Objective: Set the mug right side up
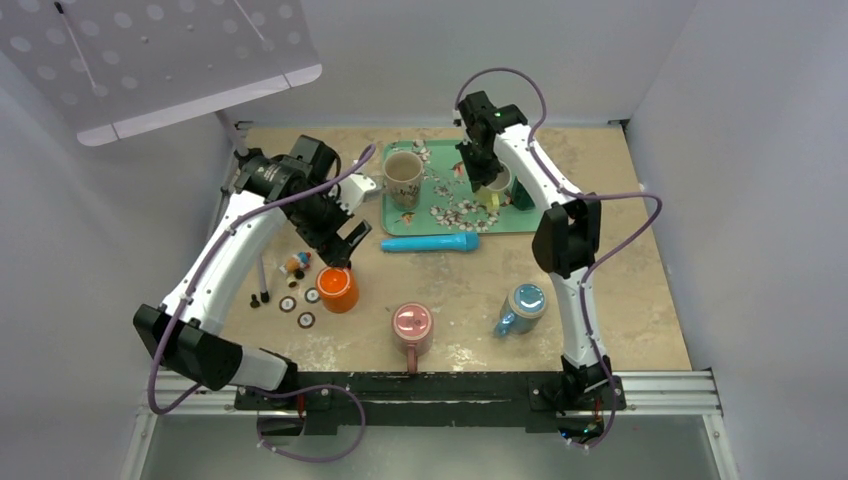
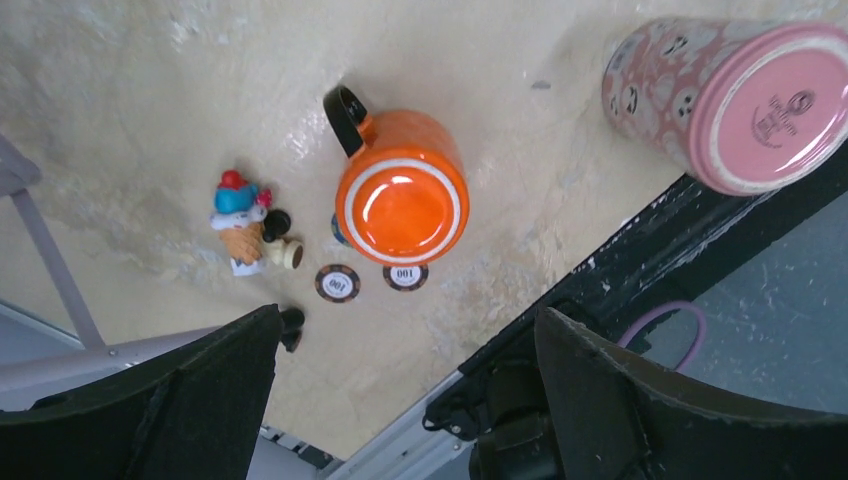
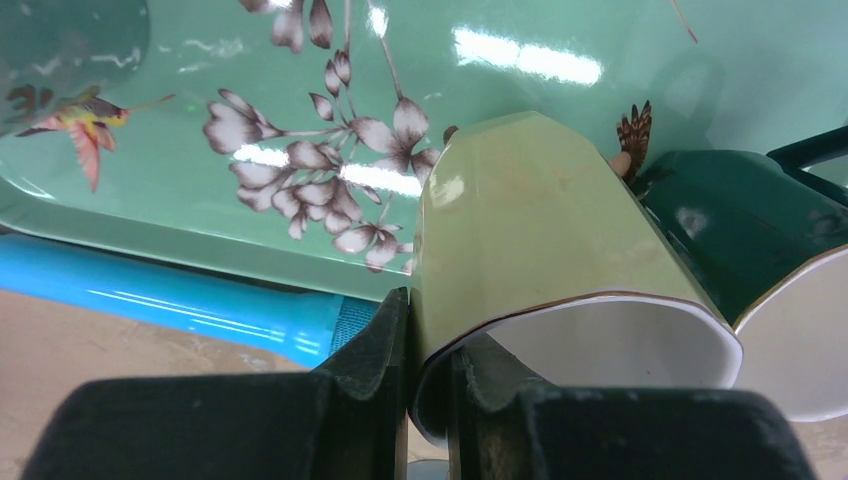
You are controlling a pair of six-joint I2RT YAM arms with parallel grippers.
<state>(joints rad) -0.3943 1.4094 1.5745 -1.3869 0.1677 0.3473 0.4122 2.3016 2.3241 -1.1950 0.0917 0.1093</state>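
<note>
I need to lower my right gripper slightly next to set the yellow-green mug (image 1: 497, 190) on the tray (image 1: 450, 215) beside the dark green mug. Then I should open my right gripper.
An orange mug (image 1: 337, 289) (image 2: 402, 198) with a black handle stands upside down on the table, its base facing up. My left gripper (image 1: 340, 250) (image 2: 407, 325) hangs open just above it, with nothing between its fingers. On the green flowered tray (image 1: 450, 215) (image 3: 200, 200), my right gripper (image 1: 487, 180) (image 3: 428, 310) is shut on the rim of a yellow-green mug (image 1: 497, 190) (image 3: 530, 220), one finger inside and one outside. That mug's white mouth faces the right wrist camera. A dark green mug (image 3: 740, 220) touches its side.
A beige mug (image 1: 403, 175) stands upright on the tray. A blue tube (image 1: 430, 243) lies in front of it. A pink mug (image 1: 412, 325) (image 2: 730, 100) and a blue mug (image 1: 524, 305) sit upside down near the front. Poker chips (image 2: 337, 283) and an ice-cream toy (image 2: 240, 225) lie left of the orange mug.
</note>
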